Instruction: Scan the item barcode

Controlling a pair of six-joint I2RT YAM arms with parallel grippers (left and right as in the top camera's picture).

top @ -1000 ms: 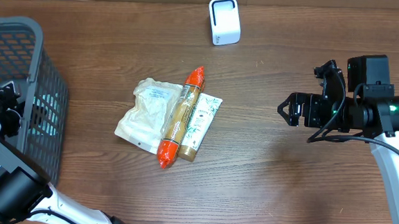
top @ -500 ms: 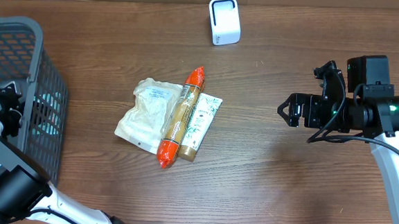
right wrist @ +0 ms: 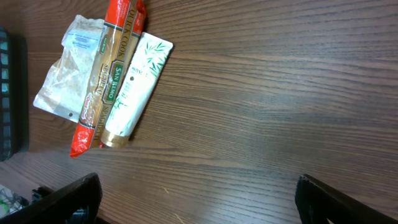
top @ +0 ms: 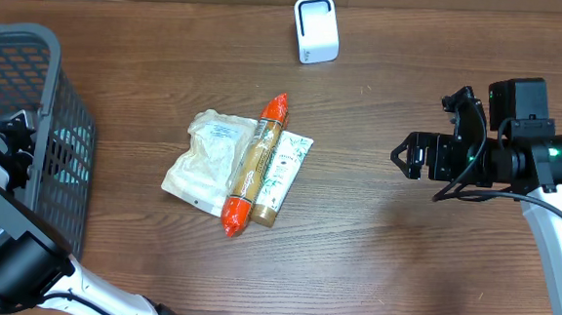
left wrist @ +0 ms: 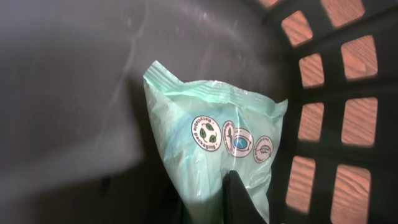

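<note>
My left gripper will rise from the basket, carry the packet past the pouch and lower it to release on bare wood, open beside the white tube.
Inside the dark basket (left wrist: 323,93), a pale green plastic packet (left wrist: 217,137) with round printed logos stands between the fingers of my left gripper (left wrist: 208,194), which is shut on its lower end. No barcode shows on the packet's visible face. From overhead, the left gripper (top: 14,133) sits low in the grey basket (top: 44,40) at the far left. The white scanner (top: 316,30) stands at the back of the table. My right gripper (top: 413,154) hangs open over bare wood at the right, holding nothing.
A beige pouch (top: 210,158), a red-and-gold sausage-shaped pack (top: 254,166) and a white tube (top: 282,172) lie together mid-table, all three also in the right wrist view, where the tube (right wrist: 134,81) lies up and left of the gripper. A cardboard wall runs along the back edge.
The left wrist has shifted slightly inside the basket. The right arm and the items on the table have not moved.
</note>
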